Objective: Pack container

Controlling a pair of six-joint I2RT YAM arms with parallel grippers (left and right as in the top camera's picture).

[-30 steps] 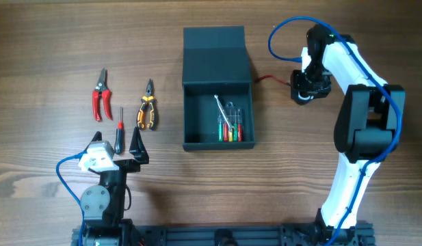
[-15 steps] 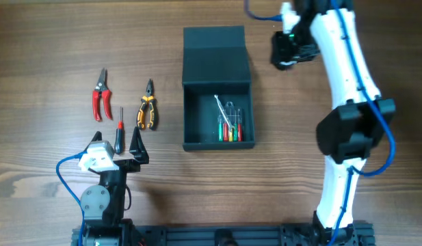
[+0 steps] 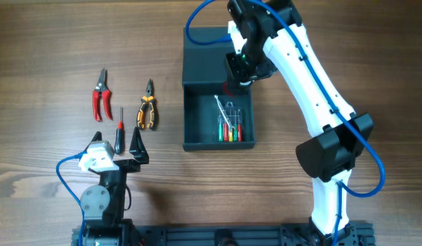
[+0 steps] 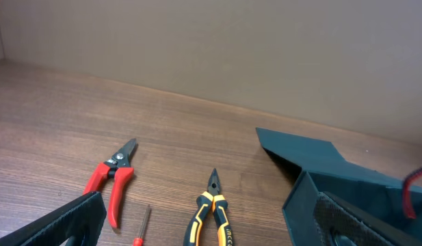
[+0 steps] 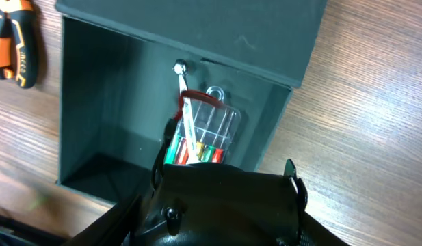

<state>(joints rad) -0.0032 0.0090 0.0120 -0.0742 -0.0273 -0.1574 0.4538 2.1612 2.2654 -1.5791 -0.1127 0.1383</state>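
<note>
I need to move my right gripper back and down onto the clear case's far end (image 3: 230, 107) (image 5: 216, 107) next, to let go of the bulky black object, because it hangs over the container's back edge.
The dark teal-grey container (image 3: 185, 123) stands open at the table's middle, its lid (image 3: 214, 51) lying flat behind it. A clear case of coloured bits (image 3: 229, 123) with a silver tool lies inside, also in the right wrist view (image 5: 207, 130). My right gripper (image 3: 238, 72) hangs over the container's back edge, shut on a bulky black object (image 5: 224, 205) with a red lead (image 3: 228, 87). That object hides the gripper's fingertips. My left gripper (image 3: 118, 145) is open and empty, low at the front left, with the container (image 4: 313, 164) to its right.
Red pruning shears (image 3: 101, 94), orange-black pliers (image 3: 147, 109) and a small red screwdriver (image 3: 119, 131) lie on the wooden table left of the container, ahead of the left gripper. The pliers (image 4: 212, 215) and shears (image 4: 113, 179) also show in the left wrist view.
My right arm has swung left from the table right of the container to above the container's back edge, carrying the black object. The left arm has not moved.
</note>
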